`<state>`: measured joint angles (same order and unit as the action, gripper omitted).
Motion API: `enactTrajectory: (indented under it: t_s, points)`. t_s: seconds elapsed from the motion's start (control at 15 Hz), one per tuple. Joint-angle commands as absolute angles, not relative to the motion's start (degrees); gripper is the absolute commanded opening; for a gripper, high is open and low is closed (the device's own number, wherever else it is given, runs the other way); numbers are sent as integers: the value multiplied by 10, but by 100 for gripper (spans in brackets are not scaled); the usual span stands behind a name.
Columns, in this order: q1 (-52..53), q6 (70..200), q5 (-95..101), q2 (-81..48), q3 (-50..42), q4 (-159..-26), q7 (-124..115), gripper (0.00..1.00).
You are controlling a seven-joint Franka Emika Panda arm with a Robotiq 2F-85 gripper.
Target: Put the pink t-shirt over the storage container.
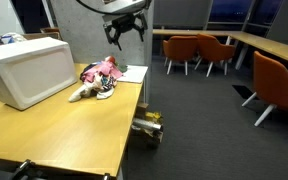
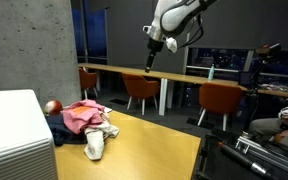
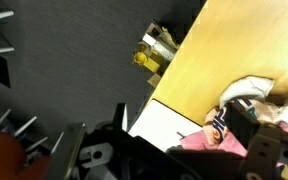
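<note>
Next I will move my gripper down and across toward the storage container, onto the top folds of the pink t-shirt [image 1: 103,70] [image 3: 229,144], since it hangs high and beside the pile.
The pink t-shirt [image 1: 105,68] lies crumpled on a pile of clothes on the wooden table, to the right of the white storage container [image 1: 29,70]. It also shows in the other exterior view [image 2: 81,117] next to the container [image 2: 17,135], and in the wrist view [image 3: 212,146]. My gripper [image 1: 126,37] hangs open and empty well above the pile, and shows high above the table's far end in an exterior view [image 2: 152,58]. In the wrist view its dark fingers [image 3: 172,165] frame the bottom edge.
A white sheet of paper [image 1: 133,73] lies by the pile near the table edge. A white and dark garment [image 2: 96,143] lies in front of the shirt. A box of yellow items [image 1: 149,127] stands on the floor beside the table. Orange chairs [image 1: 192,50] and desks stand behind.
</note>
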<state>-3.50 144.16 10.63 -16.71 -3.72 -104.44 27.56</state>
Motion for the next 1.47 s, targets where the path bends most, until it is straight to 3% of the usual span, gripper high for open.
enactTrajectory:
  t_s: [0.0, 0.67, 1.4]
  points:
    - [-43, 1439, 97, -298, 1, -901, 317, 100]
    - [-5, 1329, 95, -523, 97, -592, 453, 100]
    - [41, 1101, 83, -705, 78, -317, 516, 100]
